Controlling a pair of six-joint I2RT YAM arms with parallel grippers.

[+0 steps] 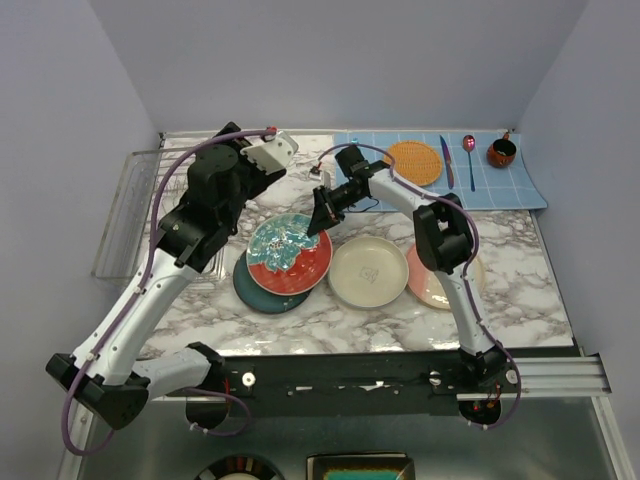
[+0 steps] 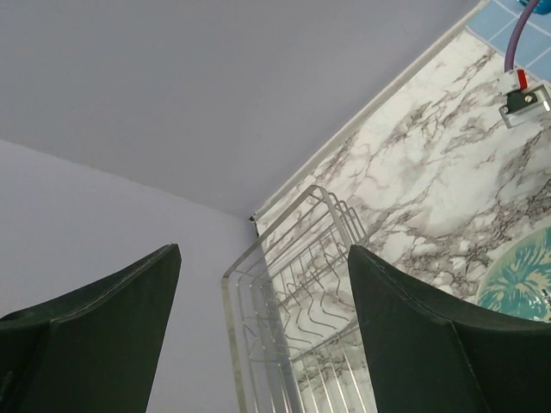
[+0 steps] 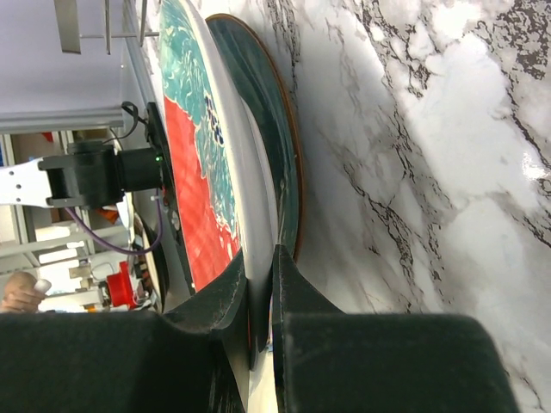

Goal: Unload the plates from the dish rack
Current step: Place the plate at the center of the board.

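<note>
My right gripper shifts back and to the left in the top view next and releases the floral plate over the dark teal plate (image 1: 262, 291) (image 3: 274, 120), which is partly uncovered.
The teal floral plate with red (image 1: 288, 252) is held tilted above a dark teal plate (image 1: 262, 291) at mid-table. My right gripper (image 1: 320, 226) is shut on its far rim. In the right wrist view the fingers (image 3: 225, 301) pinch that plate's edge (image 3: 202, 146) above the dark plate (image 3: 274, 120). A plain cream plate (image 1: 368, 271) and a pink and cream plate (image 1: 432, 285) lie flat to the right. The dish rack (image 1: 122, 215) stands at the far left with no plates showing in it. My left gripper (image 1: 242, 142) is open and raised, facing the rack (image 2: 293, 310).
A blue grid mat (image 1: 500, 185) at the back right carries an orange woven disc (image 1: 415, 162), a knife (image 1: 446, 160), a spoon (image 1: 470, 160) and a dark cup (image 1: 501, 152). A small white connector (image 1: 320, 173) sits on my right arm's wrist camera. Walls close in the back and sides.
</note>
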